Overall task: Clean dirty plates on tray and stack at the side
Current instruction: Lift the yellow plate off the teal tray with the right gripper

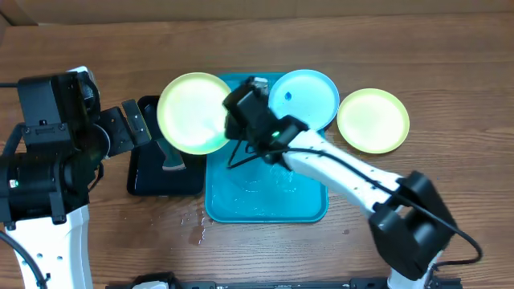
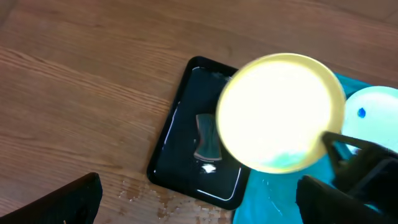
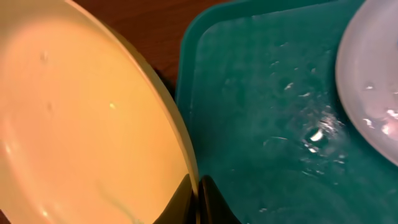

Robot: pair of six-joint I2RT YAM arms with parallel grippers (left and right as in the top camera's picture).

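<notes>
The second yellow-green plate [image 1: 373, 120] is below my right gripper and to its right in the overhead view, so I should carry the held plate over it, lower and let go.
My right gripper [image 1: 234, 119] is shut on the rim of a yellow-green plate [image 1: 195, 112] and holds it raised over the left edge of the turquoise tray [image 1: 269, 210]; the pinch shows in the right wrist view [image 3: 198, 196] on the plate [image 3: 81, 124]. A light blue plate [image 1: 305, 98] with a blue speck rests at the tray's far right corner. A second yellow-green plate [image 1: 373, 120] lies on the table to the right. My left gripper [image 2: 199, 202] is open and empty, above the table at the left, apart from the held plate [image 2: 280, 112].
A small black tray [image 1: 165, 168] holding a grey sponge-like piece [image 2: 208, 138] sits left of the turquoise tray [image 2: 280, 199]. Water drops lie on the wood [image 1: 195, 229] near its front corner. The turquoise tray's floor [image 3: 267, 124] is wet.
</notes>
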